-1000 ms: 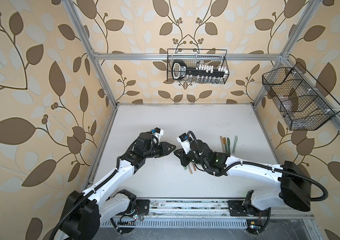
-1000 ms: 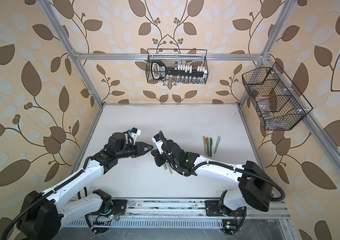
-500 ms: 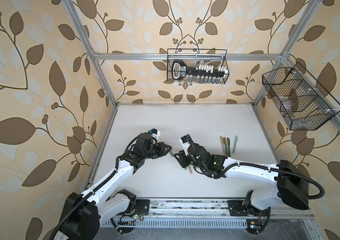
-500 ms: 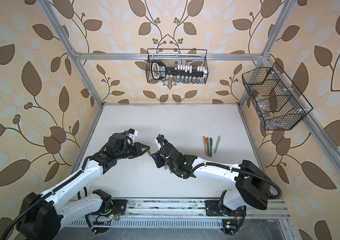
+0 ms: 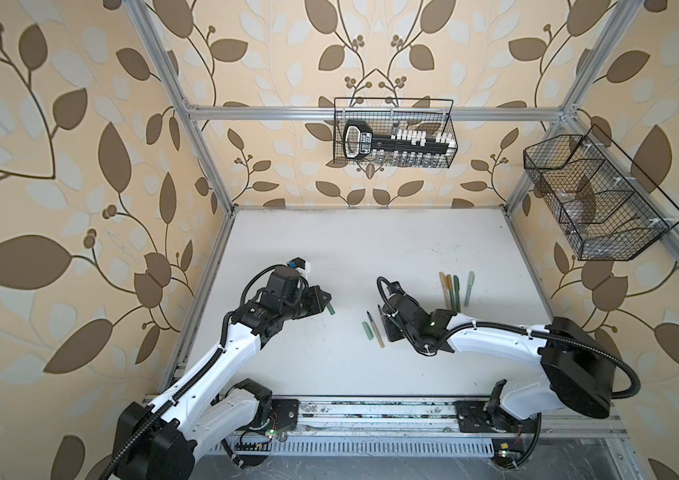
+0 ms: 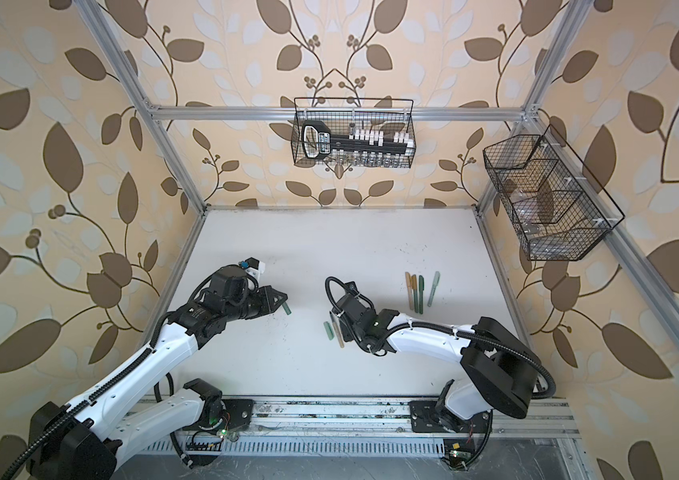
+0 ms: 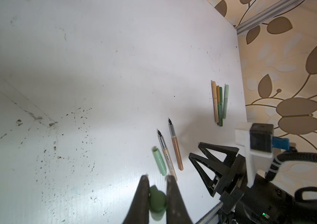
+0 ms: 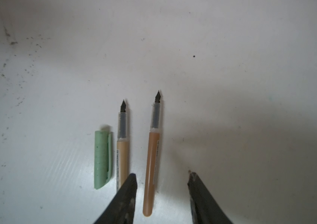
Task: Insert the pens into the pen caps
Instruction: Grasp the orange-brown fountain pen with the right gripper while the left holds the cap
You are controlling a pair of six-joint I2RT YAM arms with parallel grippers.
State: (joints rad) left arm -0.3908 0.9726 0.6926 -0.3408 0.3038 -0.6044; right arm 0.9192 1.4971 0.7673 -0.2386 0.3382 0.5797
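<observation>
Next, my right gripper needs to lower and shift slightly toward the tan pen to close on the brown pen's body, because that pen's body lies off-center between the gripper's open fingers.
My left gripper is shut on a dark green pen cap, whose end pokes past the fingers in both top views. My right gripper hangs open just over the table. A brown pen lies between its fingers, untouched. A tan pen and a mint pen cap lie beside it. Both pens show bare dark nibs. In a top view these three lie by the right gripper. Several capped pens lie in a row further right.
A wire basket with a black tool hangs on the back wall and another wire basket on the right wall. The white table is speckled with dark marks near the left arm. A metal rail runs along the front.
The two grippers were close together mid-table. They have since drawn apart: the left one pulled back left with the dark green cap, the right one opened and dropped over the pens.
</observation>
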